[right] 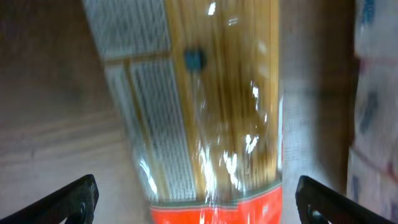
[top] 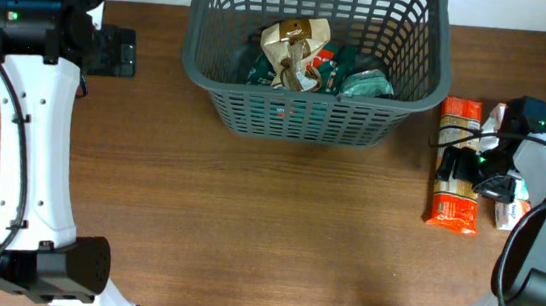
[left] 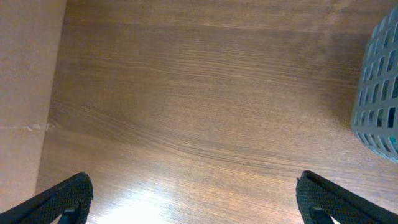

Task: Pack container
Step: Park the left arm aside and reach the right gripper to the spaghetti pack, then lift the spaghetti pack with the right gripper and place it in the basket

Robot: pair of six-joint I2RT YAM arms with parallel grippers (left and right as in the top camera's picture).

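My right gripper comes down over the packet's golden middle (right: 221,127) next and closes, since its open fingers already stand on either side of the spaghetti packet below.
The dark grey lattice basket (top: 313,107) stands at the back centre and holds several food packets, brown and green (top: 307,61). Its corner shows in the left wrist view (left: 379,93). A long orange packet of spaghetti (top: 456,166) lies on the table to the basket's right. My right gripper (right: 196,202) is open and hovers right above this packet (right: 211,106), its fingers on either side of it without touching; in the overhead view it sits by the packet (top: 488,159). My left gripper (left: 196,202) is open and empty over bare wood at the far left (top: 112,52).
More white and pale packets (top: 514,201) lie at the right edge beside the spaghetti, also seen in the right wrist view (right: 376,93). The brown wooden table (top: 245,231) stretches in front of the basket. A pale strip edges the table in the left wrist view (left: 25,93).
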